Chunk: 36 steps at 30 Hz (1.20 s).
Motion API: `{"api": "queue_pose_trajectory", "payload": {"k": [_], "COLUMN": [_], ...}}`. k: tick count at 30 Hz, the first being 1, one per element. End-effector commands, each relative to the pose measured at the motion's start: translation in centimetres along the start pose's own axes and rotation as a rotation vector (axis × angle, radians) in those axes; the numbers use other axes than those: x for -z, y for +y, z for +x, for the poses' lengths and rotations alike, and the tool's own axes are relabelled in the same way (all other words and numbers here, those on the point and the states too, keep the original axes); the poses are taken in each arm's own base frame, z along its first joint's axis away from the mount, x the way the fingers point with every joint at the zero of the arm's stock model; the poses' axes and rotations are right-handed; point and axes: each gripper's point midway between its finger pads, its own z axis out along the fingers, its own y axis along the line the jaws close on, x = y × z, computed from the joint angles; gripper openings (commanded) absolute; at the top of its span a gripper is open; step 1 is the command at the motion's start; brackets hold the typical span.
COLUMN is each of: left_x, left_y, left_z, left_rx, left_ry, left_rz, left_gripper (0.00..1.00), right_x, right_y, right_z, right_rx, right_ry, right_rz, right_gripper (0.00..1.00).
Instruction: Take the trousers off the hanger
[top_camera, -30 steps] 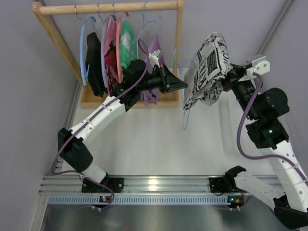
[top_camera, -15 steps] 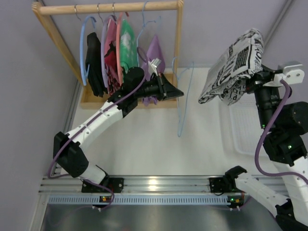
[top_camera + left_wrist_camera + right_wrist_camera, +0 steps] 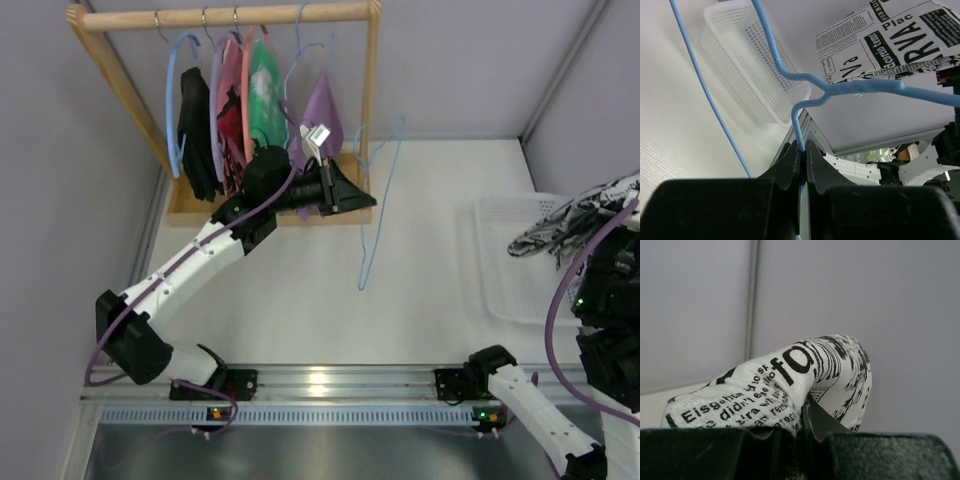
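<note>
The right gripper tilts downward next, lowers to the white basket below and releases the trousers [image 3: 572,218], since they hang clear of the hanger and the basket is empty.
The trousers [image 3: 572,218], white with black newsprint, hang bunched at the far right above the white basket [image 3: 500,262], apart from the hanger. In the right wrist view my right gripper [image 3: 802,407] is shut on a fold of the trousers [image 3: 790,380]. The hanger [image 3: 378,205], a thin light-blue wire, hangs bare in mid-air over the table. My left gripper [image 3: 362,200] is shut on it near the hook. The left wrist view shows the hanger wire [image 3: 799,122] pinched between the closed jaws of my left gripper [image 3: 803,146], with the trousers [image 3: 880,40] beyond.
A wooden rack [image 3: 230,15] at the back left carries a black garment [image 3: 195,130], a green top [image 3: 263,95], a purple garment [image 3: 322,105] and a pink one. The basket [image 3: 747,65] sits at the table's right edge, by the wall.
My right arm swung right with the trousers, pulling them off the hanger and over the basket. My left gripper drew slightly to the front and left, and the hanger now hangs bare.
</note>
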Motion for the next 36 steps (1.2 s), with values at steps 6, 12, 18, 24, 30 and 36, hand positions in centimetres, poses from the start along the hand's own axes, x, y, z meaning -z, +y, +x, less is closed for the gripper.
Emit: {"api": "queue_pose_trajectory", "payload": {"k": [6, 12, 18, 24, 30, 36], "left_x": [1.6, 2.4, 3.2, 3.9, 4.6, 5.5], "left_y": [-3.1, -3.9, -4.8, -5.9, -6.8, -6.7], "left_z": [1.5, 1.6, 1.4, 1.1, 1.0, 0.3], "left_rx": [-0.234, -0.249, -0.236, -0.236, -0.269, -0.388], "left_ry": [-0.007, -0.023, -0.043, -0.057, -0.068, -0.103], "left_rz": [0.045, 0.045, 0.054, 0.073, 0.092, 0.048], "left_gripper": [0.0, 0.0, 0.0, 0.0, 0.0, 0.0], "right_x": [1.7, 1.7, 1.2, -0.7, -3.9, -7.0], "right_y": [-3.8, -4.1, -2.5, 1.1, 6.7, 10.8], "right_z": [5.5, 9.7, 14.4, 19.2, 24.3, 28.6], "right_rx": [0.184, 0.251, 0.368, 0.403, 0.413, 0.418], "right_ry": [0.176, 0.318, 0.397, 0.421, 0.446, 0.528], "right_rz": [0.22, 0.334, 0.33, 0.255, 0.067, -0.048], "right_gripper": [0.0, 0.0, 0.0, 0.0, 0.0, 0.0]}}
